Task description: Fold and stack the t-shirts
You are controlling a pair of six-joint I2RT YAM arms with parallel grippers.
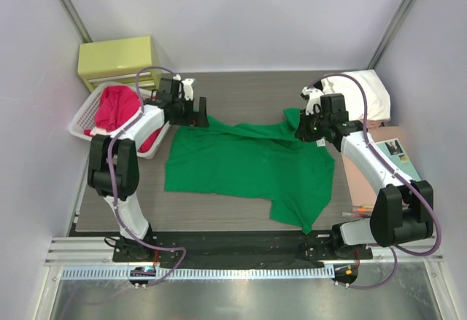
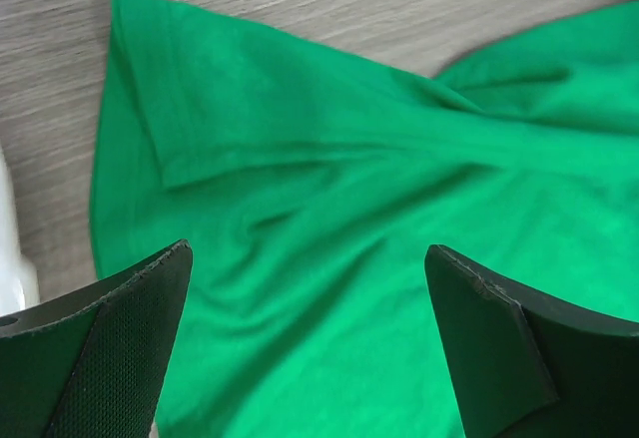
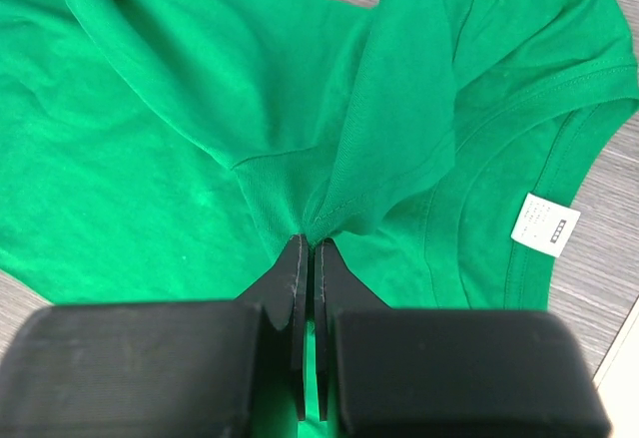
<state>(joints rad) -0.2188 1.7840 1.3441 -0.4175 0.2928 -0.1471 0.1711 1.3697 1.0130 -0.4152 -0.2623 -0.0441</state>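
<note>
The fold already hangs over the green cloth below, so I need to lower my right gripper slightly beside the white neck label (image 3: 544,222) next and let go of the hemmed edge onto that cloth.
A bright green t-shirt (image 1: 248,163) lies spread and wrinkled on the table's middle. My right gripper (image 3: 308,241) is shut on a hemmed edge of the green shirt (image 3: 200,129) and lifts a fold of it near the collar; the white neck label (image 3: 544,222) shows beside it. In the top view that gripper (image 1: 309,127) is at the shirt's far right corner. My left gripper (image 2: 305,258) is open and empty just above the shirt's far left part (image 2: 329,219); in the top view it (image 1: 198,112) is at the far left corner. A red shirt (image 1: 117,106) fills the basket. A white shirt (image 1: 363,94) lies far right.
A white slatted basket (image 1: 82,119) stands at the far left beside a yellow-green box (image 1: 117,59). A teal-covered book (image 1: 398,156) on a pinkish board (image 1: 357,181) lies at the right, with pens (image 1: 355,211) near its front.
</note>
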